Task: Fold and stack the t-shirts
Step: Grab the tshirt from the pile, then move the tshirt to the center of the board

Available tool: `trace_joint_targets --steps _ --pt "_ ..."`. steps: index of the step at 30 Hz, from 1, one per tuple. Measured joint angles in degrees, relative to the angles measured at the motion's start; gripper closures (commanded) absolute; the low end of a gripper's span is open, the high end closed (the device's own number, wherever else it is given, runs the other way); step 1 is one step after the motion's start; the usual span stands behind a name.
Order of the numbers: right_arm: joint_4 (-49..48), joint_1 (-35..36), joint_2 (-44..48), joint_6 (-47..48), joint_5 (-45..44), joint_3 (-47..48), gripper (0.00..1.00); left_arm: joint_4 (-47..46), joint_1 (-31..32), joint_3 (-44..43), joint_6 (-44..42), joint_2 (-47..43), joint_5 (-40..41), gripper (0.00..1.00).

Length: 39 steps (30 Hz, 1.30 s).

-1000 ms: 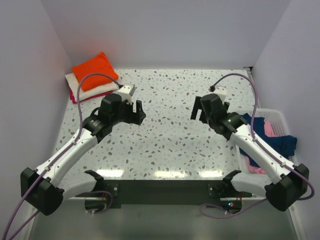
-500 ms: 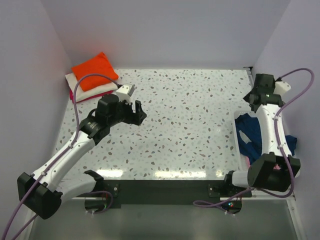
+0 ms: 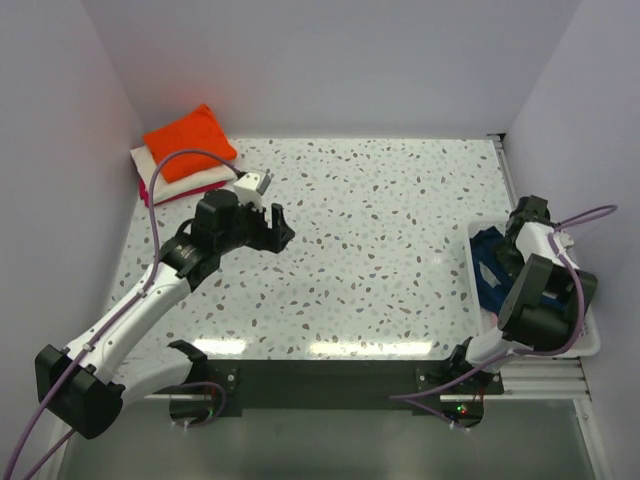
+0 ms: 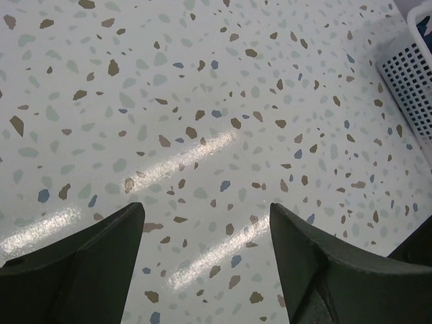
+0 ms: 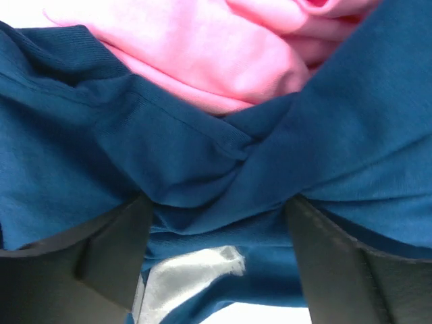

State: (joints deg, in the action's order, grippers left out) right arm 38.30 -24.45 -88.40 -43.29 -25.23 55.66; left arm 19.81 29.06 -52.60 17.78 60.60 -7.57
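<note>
I will next lower my left gripper to the speckled tabletop below it and close it on the navy t-shirt (image 3: 490,268) brought from the basket, because the table is clear there.
A folded stack sits at the back left: an orange t-shirt (image 3: 190,138) on a cream one (image 3: 195,178), with a magenta one (image 3: 157,196) at the bottom. A navy t-shirt (image 3: 490,268) lies crumpled in the white basket (image 3: 478,300) at the right. My right gripper (image 5: 216,216) is open and low inside the basket, its fingers either side of a fold of the navy t-shirt (image 5: 202,162). A pink t-shirt (image 5: 216,54) lies just beyond it. A pale patch (image 5: 189,270) shows on the navy cloth. My left gripper (image 3: 278,226) is open and empty over the table (image 4: 206,229).
The basket's slotted corner (image 4: 412,74) shows at the top right of the left wrist view. The right arm (image 3: 545,285) is folded over the basket and hides most of its contents from above. White walls close in the speckled table (image 3: 380,230) on three sides.
My right arm swung from mid-table out to the right and came down into the basket onto the navy t-shirt. The left arm has barely moved.
</note>
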Motion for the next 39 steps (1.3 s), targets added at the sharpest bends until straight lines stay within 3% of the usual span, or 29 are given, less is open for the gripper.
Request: trace_joint_targets --steps 2,3,6,12,22,26,34,39 --pt "-0.98 -0.02 -0.13 -0.24 0.55 -0.59 0.37 -0.02 0.00 0.00 0.00 0.02 0.00 0.20" --pt "-1.25 -0.02 -0.09 -0.13 0.63 -0.66 0.57 -0.02 0.00 0.00 -0.02 0.02 0.00 0.20" --pt "-1.88 -0.11 0.35 0.02 1.03 -0.81 0.76 -0.04 0.00 0.00 0.00 0.24 0.00 0.20" --pt "-0.42 -0.11 7.06 0.96 2.27 -0.44 1.00 -0.04 0.00 0.00 0.00 0.72 0.00 0.20" --pt "3.56 -0.02 19.65 4.79 10.19 10.10 1.00 -0.04 0.00 0.00 0.00 0.74 0.07 0.20" --pt "5.53 3.02 20.31 6.51 13.57 20.31 1.00 -0.04 0.00 0.00 0.00 0.74 0.31 0.20" --pt "8.94 28.55 11.72 9.31 13.46 52.65 1.00 0.00 -1.68 0.00 0.02 -0.44 1.66 0.20" --pt "10.60 43.06 4.20 10.69 13.00 67.93 1.00 0.00 -3.69 0.00 0.04 -1.79 2.95 0.19"
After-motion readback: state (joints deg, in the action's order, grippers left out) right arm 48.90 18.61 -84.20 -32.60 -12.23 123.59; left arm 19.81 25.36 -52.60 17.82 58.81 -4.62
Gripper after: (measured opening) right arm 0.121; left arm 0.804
